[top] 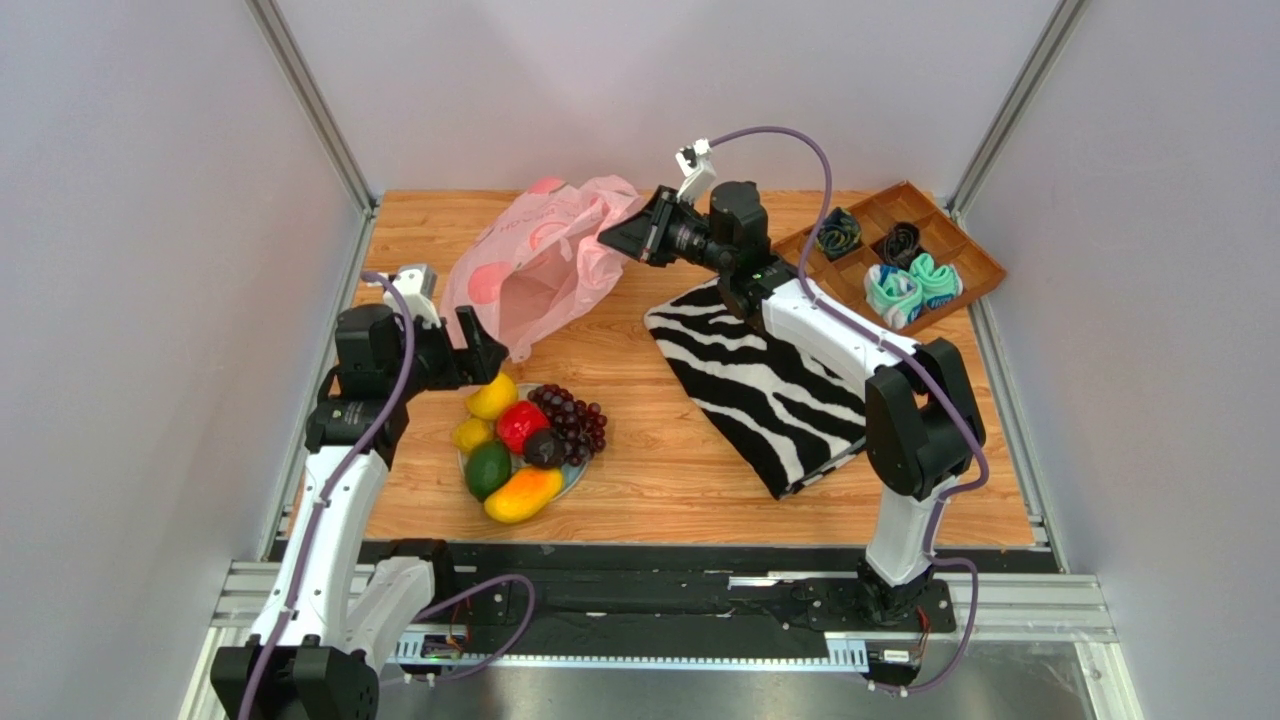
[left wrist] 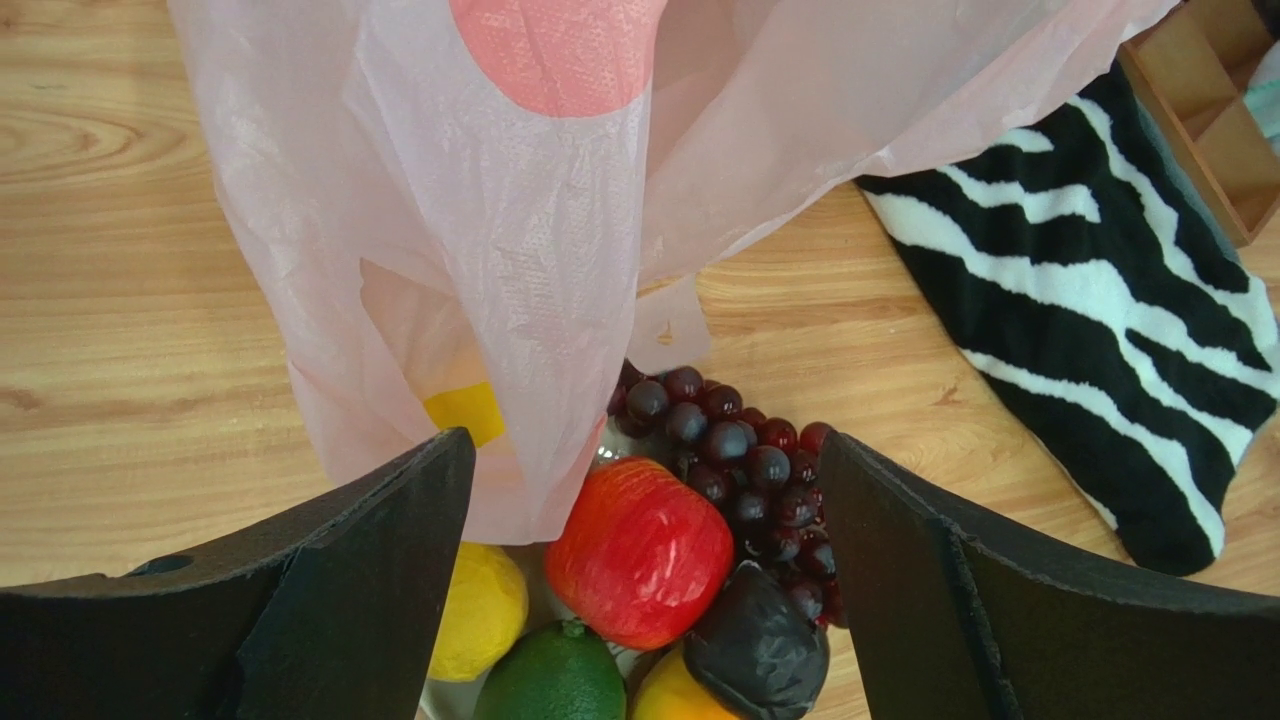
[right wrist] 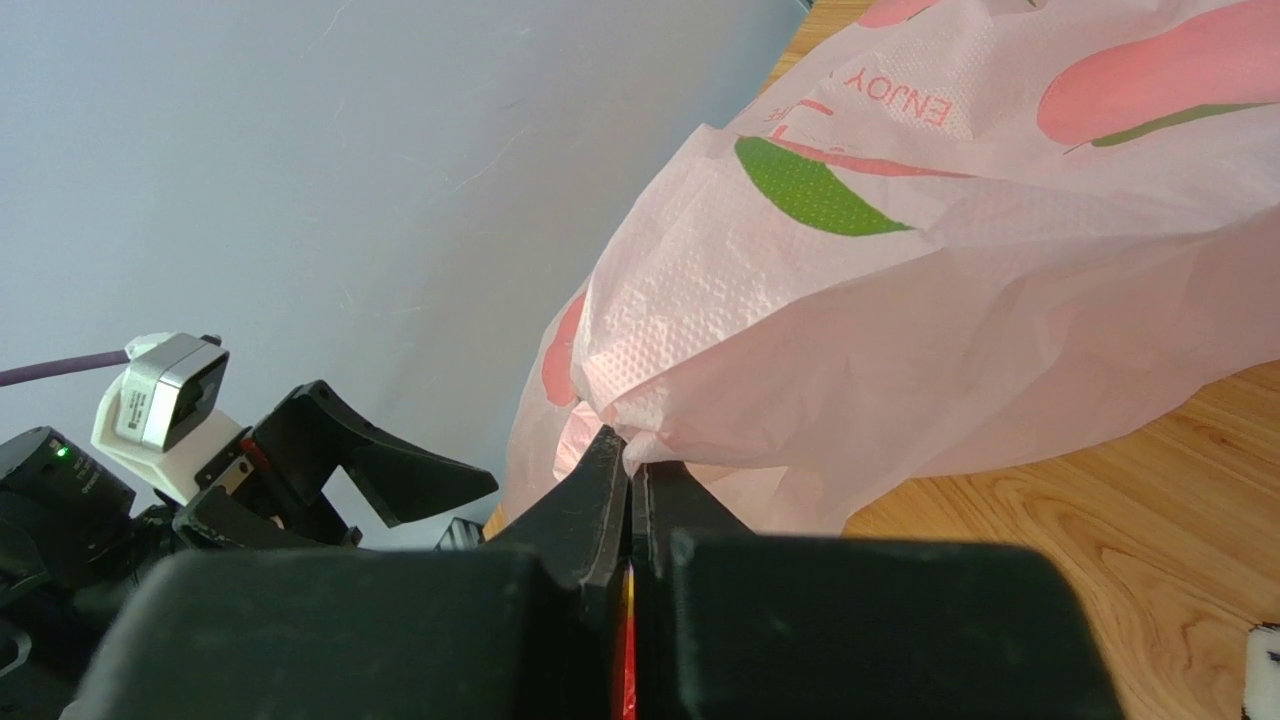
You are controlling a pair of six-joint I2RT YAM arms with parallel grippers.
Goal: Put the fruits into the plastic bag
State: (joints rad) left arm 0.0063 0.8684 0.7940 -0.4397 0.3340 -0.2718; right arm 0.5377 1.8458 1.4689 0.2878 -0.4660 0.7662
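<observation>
I should lower my left gripper around the bag's drooping edge (left wrist: 535,492) and close its fingers there, because that edge hangs below it, between my fingers in the wrist view.
The pink plastic bag (top: 538,267) lies at the back of the table, and my right gripper (top: 619,236) is shut on its rim and holds it up (right wrist: 631,458). The fruits sit heaped on a plate in front of the bag: two lemons (top: 492,396), a red fruit (top: 522,426), a grape bunch (top: 576,419), a green fruit (top: 487,470) and a mango (top: 523,494). My left gripper (top: 473,353) hangs open just above them. In the left wrist view its fingers (left wrist: 376,570) straddle the red fruit (left wrist: 639,551) and grapes (left wrist: 736,450). The bag's edge (left wrist: 496,285) drapes over one lemon (left wrist: 466,408).
A zebra-striped cloth (top: 759,375) lies right of the fruits, under the right arm. A wooden divided tray (top: 962,248) with rolled teal and black cloth bundles stands at the back right. A dark, wrinkled fruit (left wrist: 756,645) lies between the red fruit and the mango.
</observation>
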